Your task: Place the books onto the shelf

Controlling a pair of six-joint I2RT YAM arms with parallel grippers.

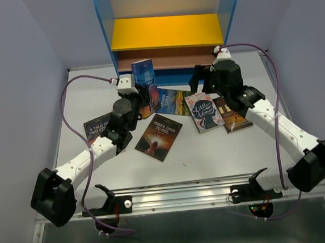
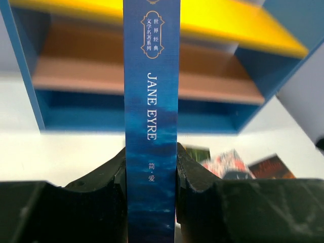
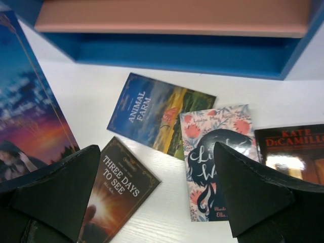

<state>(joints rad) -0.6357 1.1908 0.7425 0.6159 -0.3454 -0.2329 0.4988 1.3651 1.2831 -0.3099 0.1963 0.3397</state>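
The left gripper lifts "Jane Eyre" by the book's blue side up and outward onto the yellow board's nearer end [image 1: 123, 34] [image 2: 40, 4] next and releases it, since that end is bare.
My left gripper [image 2: 152, 167] is shut on a blue "Jane Eyre" book [image 2: 152, 101], held upright with its spine toward the wrist camera. From above, that book [image 1: 143, 73] stands just in front of the shelf [image 1: 105, 35], whose brown lower board [image 1: 163, 59] lies behind it. My right gripper [image 1: 200, 79] hangs open with nothing in it, over the lying books. Below it are "Animal Farm" [image 3: 152, 114], "Three Days to See" [image 3: 119, 190], "Little Women" [image 3: 207, 152] and a dark Kate DiCamillo book [image 3: 293, 147].
"A Tale of Two Cities" [image 1: 96, 127] lies flat at the left, partly under my left arm. The shelf's yellow upper board [image 1: 166, 31] sits above the brown one. Grey walls close in both sides of the white table [image 1: 211, 157].
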